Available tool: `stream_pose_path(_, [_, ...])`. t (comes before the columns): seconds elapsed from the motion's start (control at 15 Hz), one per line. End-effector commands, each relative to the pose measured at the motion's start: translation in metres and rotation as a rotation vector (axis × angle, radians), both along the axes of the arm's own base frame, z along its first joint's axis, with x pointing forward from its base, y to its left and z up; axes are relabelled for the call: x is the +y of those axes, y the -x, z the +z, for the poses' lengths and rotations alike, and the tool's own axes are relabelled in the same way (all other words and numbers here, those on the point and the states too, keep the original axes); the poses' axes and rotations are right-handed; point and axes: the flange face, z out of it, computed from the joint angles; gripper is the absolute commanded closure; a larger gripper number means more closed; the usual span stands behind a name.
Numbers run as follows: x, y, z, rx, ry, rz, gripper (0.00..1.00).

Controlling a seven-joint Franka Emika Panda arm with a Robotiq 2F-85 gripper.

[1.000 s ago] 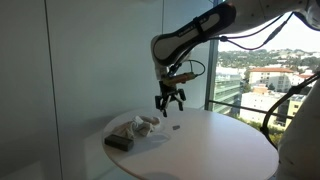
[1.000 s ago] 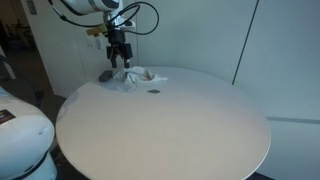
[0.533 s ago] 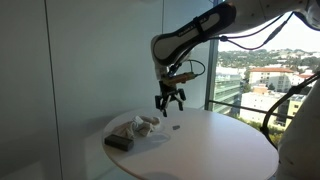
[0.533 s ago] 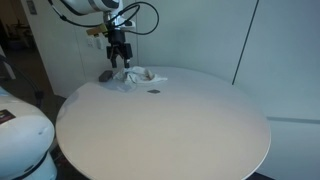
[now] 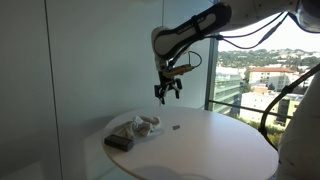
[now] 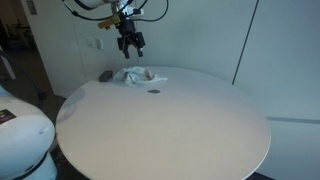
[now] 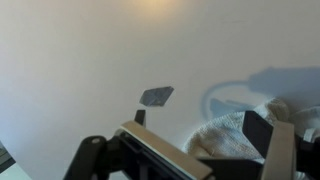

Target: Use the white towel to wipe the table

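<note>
My gripper moves away from my base over the white towel next, then goes down with fingers spread onto its crumpled middle (image 5: 138, 126) (image 7: 235, 133).
The white towel (image 5: 143, 126) lies crumpled on the round white table (image 5: 220, 150), near its far edge. It also shows in the other exterior view (image 6: 133, 75) and at the lower right of the wrist view (image 7: 235, 135). My gripper (image 5: 168, 92) hangs in the air well above the table, beside and above the towel, also seen in an exterior view (image 6: 131, 44). In the wrist view the gripper (image 7: 200, 125) has its fingers spread apart with nothing between them.
A dark block (image 5: 120, 143) lies next to the towel, also in an exterior view (image 6: 105, 75). A small dark flat piece (image 5: 176, 127) lies on the table (image 6: 160, 130) near the towel, and shows in the wrist view (image 7: 157, 96). A glass wall stands behind the table.
The gripper has risen higher above the table and moved sideways. The towel and other things have not moved.
</note>
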Motion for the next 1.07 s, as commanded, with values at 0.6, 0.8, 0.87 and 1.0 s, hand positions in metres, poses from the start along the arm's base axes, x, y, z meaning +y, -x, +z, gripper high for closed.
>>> stream_pose_path(0.6, [0.024, -0.179, -0.037, 0.071, -0.316, 0.408, 0.0])
stream_pose_path(0.8, [0.039, -0.192, -0.079, 0.188, -0.283, 0.395, 0.0])
stream_pose_path(0.87, [0.041, -0.197, -0.094, 0.217, -0.291, 0.394, 0.0])
stream_pose_path(1.0, [0.045, -0.201, -0.116, 0.265, -0.308, 0.398, 0.0])
